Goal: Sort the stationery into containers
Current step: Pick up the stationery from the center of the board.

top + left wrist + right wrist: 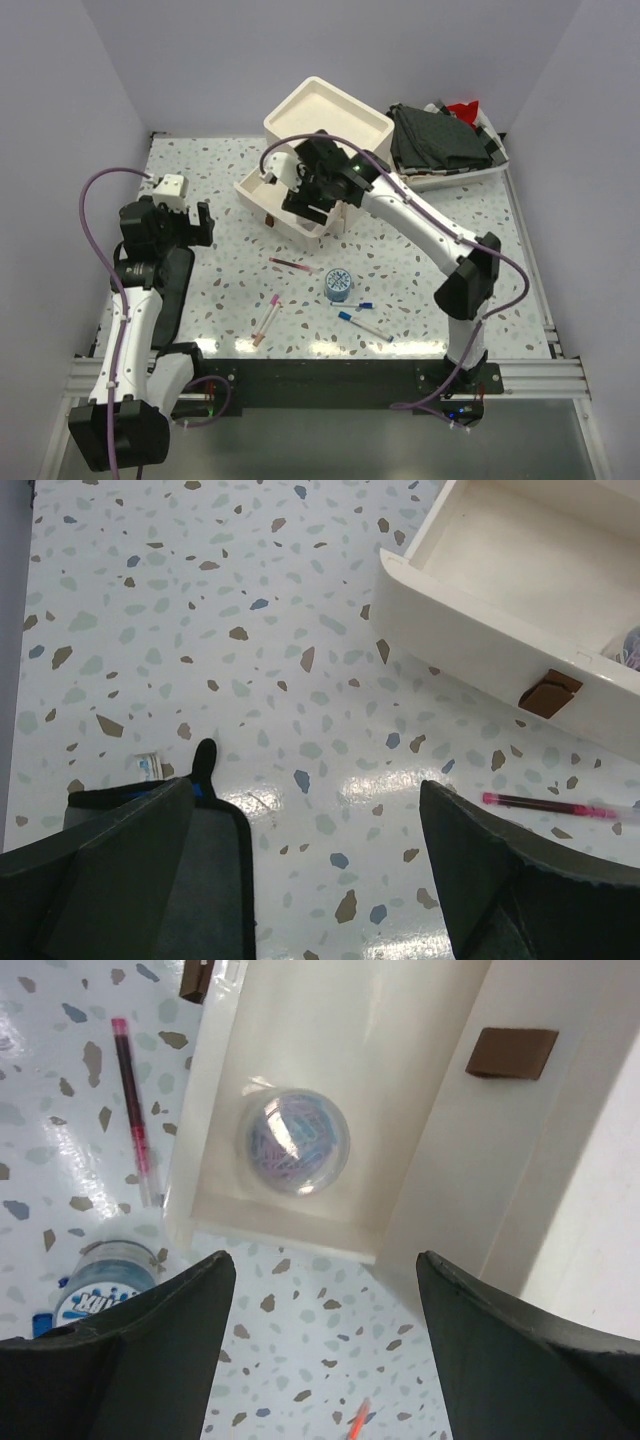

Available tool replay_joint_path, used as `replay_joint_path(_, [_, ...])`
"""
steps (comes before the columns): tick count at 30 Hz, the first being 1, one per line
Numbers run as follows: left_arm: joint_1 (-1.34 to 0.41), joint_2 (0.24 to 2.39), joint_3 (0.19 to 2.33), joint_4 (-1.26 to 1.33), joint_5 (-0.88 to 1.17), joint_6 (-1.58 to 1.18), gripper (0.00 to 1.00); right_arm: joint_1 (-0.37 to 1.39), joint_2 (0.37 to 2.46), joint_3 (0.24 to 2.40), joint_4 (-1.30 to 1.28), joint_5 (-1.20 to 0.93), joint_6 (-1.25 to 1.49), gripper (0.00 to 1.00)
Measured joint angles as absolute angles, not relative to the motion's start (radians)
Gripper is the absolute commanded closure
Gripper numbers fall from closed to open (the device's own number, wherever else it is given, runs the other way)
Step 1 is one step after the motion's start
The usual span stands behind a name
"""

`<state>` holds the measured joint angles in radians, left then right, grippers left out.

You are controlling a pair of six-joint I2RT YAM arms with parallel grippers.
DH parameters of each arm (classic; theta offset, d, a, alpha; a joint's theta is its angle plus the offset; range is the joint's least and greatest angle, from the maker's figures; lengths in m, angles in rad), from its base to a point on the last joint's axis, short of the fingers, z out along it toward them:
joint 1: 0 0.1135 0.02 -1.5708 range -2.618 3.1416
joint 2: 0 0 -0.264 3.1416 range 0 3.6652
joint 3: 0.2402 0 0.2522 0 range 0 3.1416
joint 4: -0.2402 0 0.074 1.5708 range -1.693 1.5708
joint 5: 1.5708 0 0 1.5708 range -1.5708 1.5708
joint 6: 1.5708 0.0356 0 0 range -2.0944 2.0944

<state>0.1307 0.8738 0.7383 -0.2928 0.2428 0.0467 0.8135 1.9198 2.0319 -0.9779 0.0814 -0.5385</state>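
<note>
My right gripper should move back from above the open drawer and go down around the round blue jar, because the jar is still out on the tabletop.
The cream-white cabinet (330, 125) stands at the back, with one drawer (272, 205) pulled out toward the left. My right gripper (308, 203) hovers over this drawer, open and empty. In the right wrist view (320, 1260) a round clear container (295, 1145) lies inside the drawer (300, 1222). On the table lie a maroon pen (292, 265), a round blue jar (339, 285), pink pens (268, 315) and white pens with blue caps (362, 325). My left gripper (203, 222) is open and empty over bare table, left of the drawer (480, 645).
A white tray (470, 178) of dark cloths sits at the back right. The left wrist view shows the drawer's brown handle (550, 693) and the maroon pen (550, 806). An orange pen (358, 1418) lies on the table under the right gripper.
</note>
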Motion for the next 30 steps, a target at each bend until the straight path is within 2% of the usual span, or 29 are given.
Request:
replay_joint_path(6, [0.131,0.859,0.738,-0.293,0.242,0.045,0.00,0.813,1.612,1.663,-1.004,0.033,-0.510,0.22])
replay_joint_path(10, [0.131,0.830,0.721,-0.289,0.242,0.045,0.00,0.813,1.524,1.502,-1.040,0.002,-0.467,0.17])
replay_joint_path(12, [0.131,0.820,0.709,-0.288,0.241,0.045,0.00,0.813,1.535,1.471,-1.040,-0.018,-0.425,0.12])
replay_joint_path(13, [0.131,0.818,0.704,-0.288,0.240,0.045,0.00,0.814,1.549,1.465,-1.036,-0.022,-0.402,0.01])
replay_joint_path(23, [0.136,0.807,0.694,-0.303,0.231,0.049,0.00,0.885,1.794,1.503,-0.981,-0.045,-0.264,0.01])
replay_joint_path(30, [0.147,0.805,0.694,-0.305,0.223,0.055,0.00,0.899,1.799,1.464,-0.973,-0.053,-0.223,0.01])
